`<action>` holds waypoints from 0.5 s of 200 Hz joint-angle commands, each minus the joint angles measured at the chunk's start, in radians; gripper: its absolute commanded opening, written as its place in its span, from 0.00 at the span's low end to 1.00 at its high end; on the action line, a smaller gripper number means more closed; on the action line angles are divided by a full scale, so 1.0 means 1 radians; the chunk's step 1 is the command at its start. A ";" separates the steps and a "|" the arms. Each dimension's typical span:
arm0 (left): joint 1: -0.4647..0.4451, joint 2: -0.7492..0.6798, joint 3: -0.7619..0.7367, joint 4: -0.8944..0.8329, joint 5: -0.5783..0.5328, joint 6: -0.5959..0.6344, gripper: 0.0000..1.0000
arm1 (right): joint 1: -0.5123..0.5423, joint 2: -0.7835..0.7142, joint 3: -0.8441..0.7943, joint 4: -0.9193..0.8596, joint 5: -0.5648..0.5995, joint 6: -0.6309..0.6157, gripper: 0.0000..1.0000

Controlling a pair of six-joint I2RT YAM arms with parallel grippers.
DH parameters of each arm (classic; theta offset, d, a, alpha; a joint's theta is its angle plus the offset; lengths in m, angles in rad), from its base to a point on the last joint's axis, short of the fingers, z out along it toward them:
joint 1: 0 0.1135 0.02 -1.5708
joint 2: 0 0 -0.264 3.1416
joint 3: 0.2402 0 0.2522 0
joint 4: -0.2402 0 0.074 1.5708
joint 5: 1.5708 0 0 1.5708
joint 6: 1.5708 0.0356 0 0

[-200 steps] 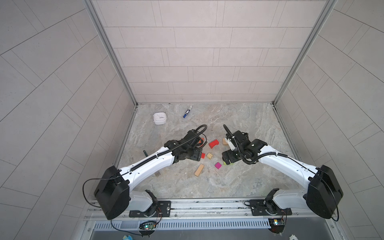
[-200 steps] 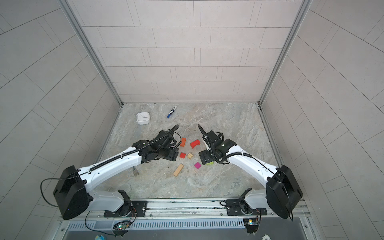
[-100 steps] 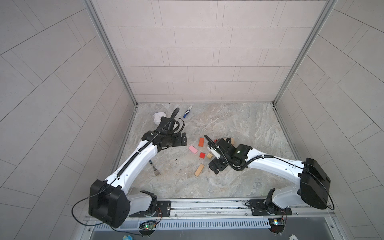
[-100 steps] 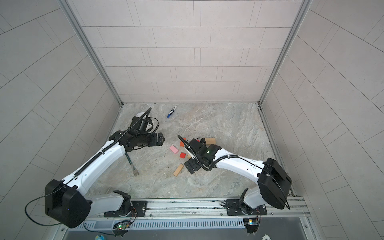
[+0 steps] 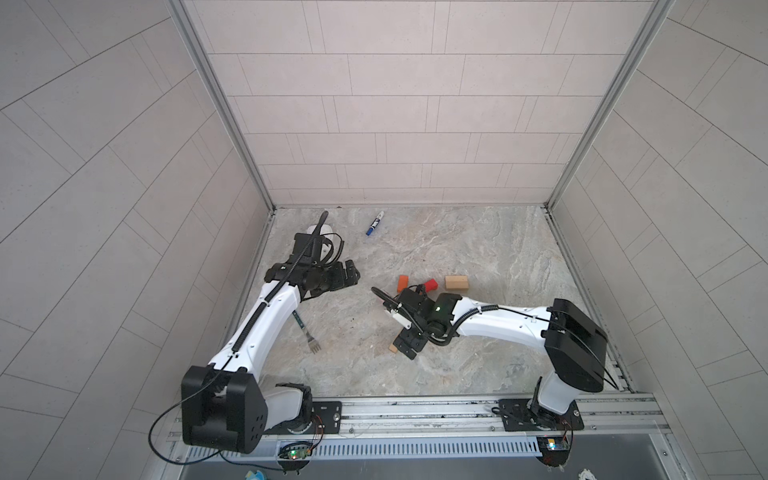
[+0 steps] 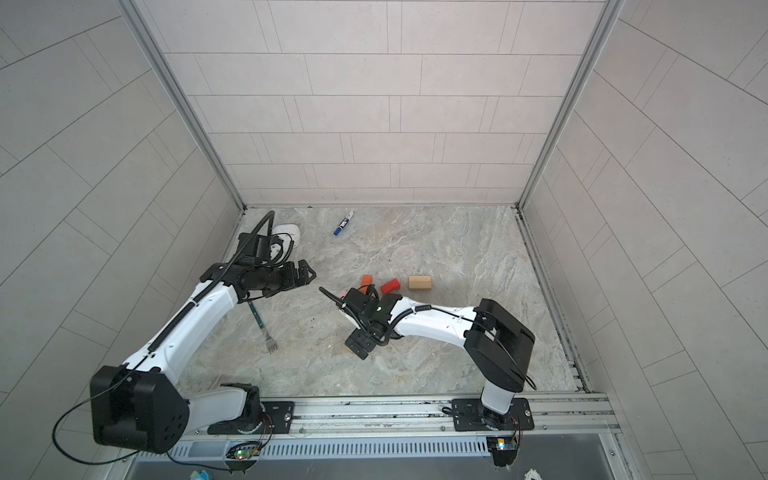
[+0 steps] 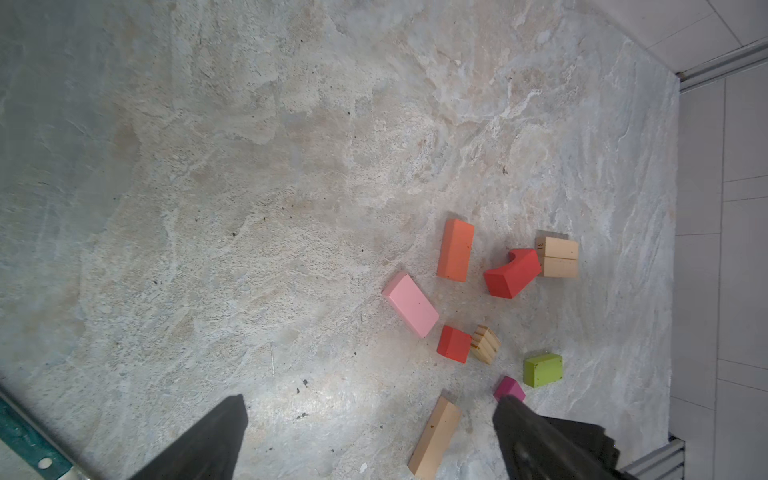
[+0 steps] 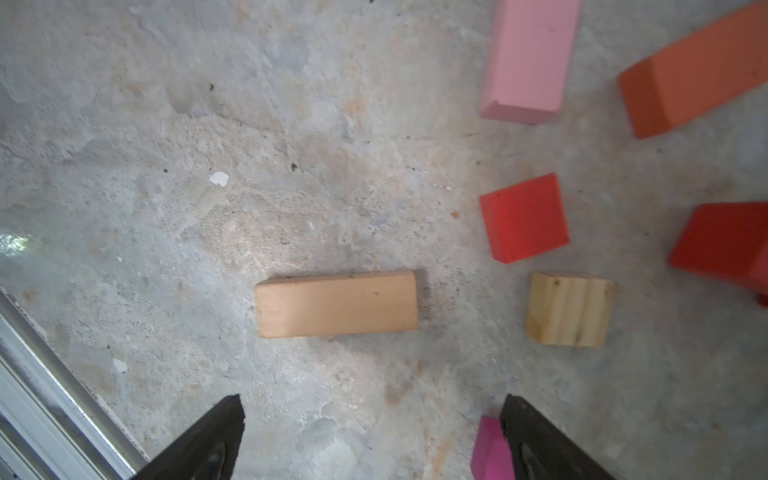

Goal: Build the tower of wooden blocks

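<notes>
The lone tan bar (image 5: 392, 348) (image 8: 336, 304) lies below toward the fork, so my right gripper next lowers its open fingers that way around the bar's ends and closes on them.
The wood blocks lie scattered mid-table. The left wrist view shows a pink bar (image 7: 410, 304), orange bar (image 7: 455, 250), red arch (image 7: 512, 274), red cube (image 7: 454, 344), tan cube (image 7: 485, 345), lime block (image 7: 543, 370), magenta cube (image 7: 509, 390) and a lone tan bar (image 7: 435, 436). The tower is a pair of tan bars (image 7: 559, 257) pressed together. My right gripper (image 8: 372, 415) hangs open just above the lone tan bar (image 8: 336, 304), with the magenta cube (image 8: 490, 451) beside one finger. My left gripper (image 5: 351, 274) is open and empty, left of the blocks.
A blue-capped marker (image 5: 375, 223) and a white timer (image 6: 286, 230) lie near the back wall. A fork (image 5: 307, 332) lies under the left arm. Walls close in both sides, and a metal rail (image 5: 415, 409) runs along the front.
My left arm has pulled back from the blocks to the left and opened wider; a pink bar now lies uncovered. My right gripper has swung forward and left over the lone tan bar.
</notes>
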 commanded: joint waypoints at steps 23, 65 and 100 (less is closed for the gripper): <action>0.027 -0.056 -0.007 0.018 0.017 0.003 1.00 | 0.036 0.088 0.074 -0.014 0.016 -0.020 0.97; 0.028 -0.081 -0.037 0.059 0.022 -0.009 1.00 | 0.035 0.135 0.101 -0.018 0.032 -0.025 0.97; 0.030 -0.077 -0.037 0.061 0.032 -0.011 1.00 | 0.035 0.162 0.113 -0.012 0.032 -0.026 0.95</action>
